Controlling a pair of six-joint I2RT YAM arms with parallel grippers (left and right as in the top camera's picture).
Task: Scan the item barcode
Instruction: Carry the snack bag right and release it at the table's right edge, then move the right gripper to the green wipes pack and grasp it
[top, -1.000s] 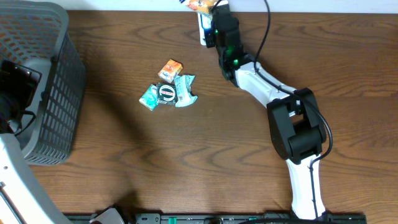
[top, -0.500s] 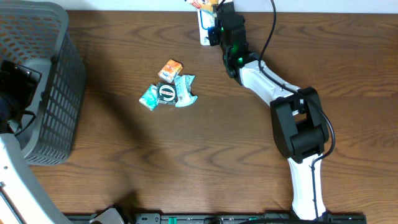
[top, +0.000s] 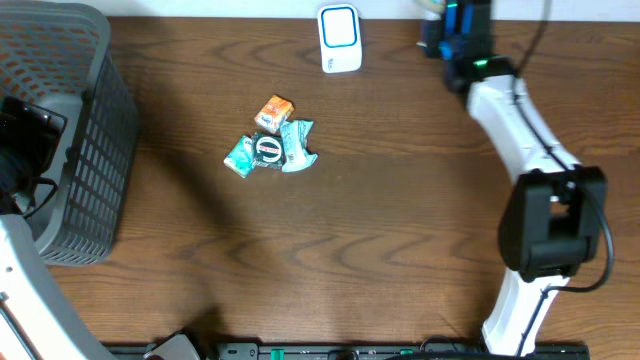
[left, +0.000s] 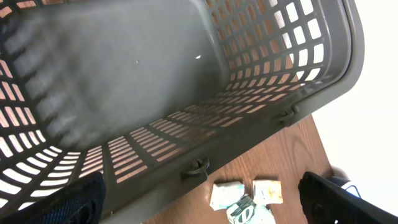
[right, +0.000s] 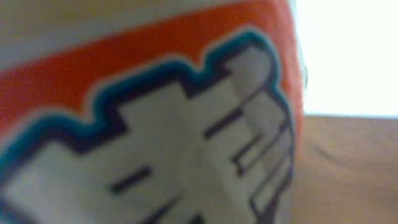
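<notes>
Next I will move my right gripper back and toward the right in the overhead view, away from the white scanner, and tilt down, because the table there (top: 538, 92) is bare.
An orange packet (right: 143, 118) with white and teal print fills the right wrist view, close and blurred. My right gripper (top: 452, 14) is shut on it at the back edge of the table, right of the white scanner (top: 340, 38). In the overhead view only a sliver of the packet shows at the frame's top edge. No barcode can be made out. My left gripper (left: 199, 208) stands open at the far left, looking into the grey basket (left: 186, 81), with its dark fingertips (left: 59, 205) at the lower corners and nothing between them.
A small pile of packets (top: 272, 143) lies left of centre on the wooden table: an orange one, teal ones and a dark round-printed one. The mesh basket (top: 70, 120) takes up the left end. The right arm (top: 520, 110) runs along the right side.
My right gripper has swung to the right with the orange packet, from over the scanner to the table's back right. The scanner now shows uncovered. The left arm has not moved.
</notes>
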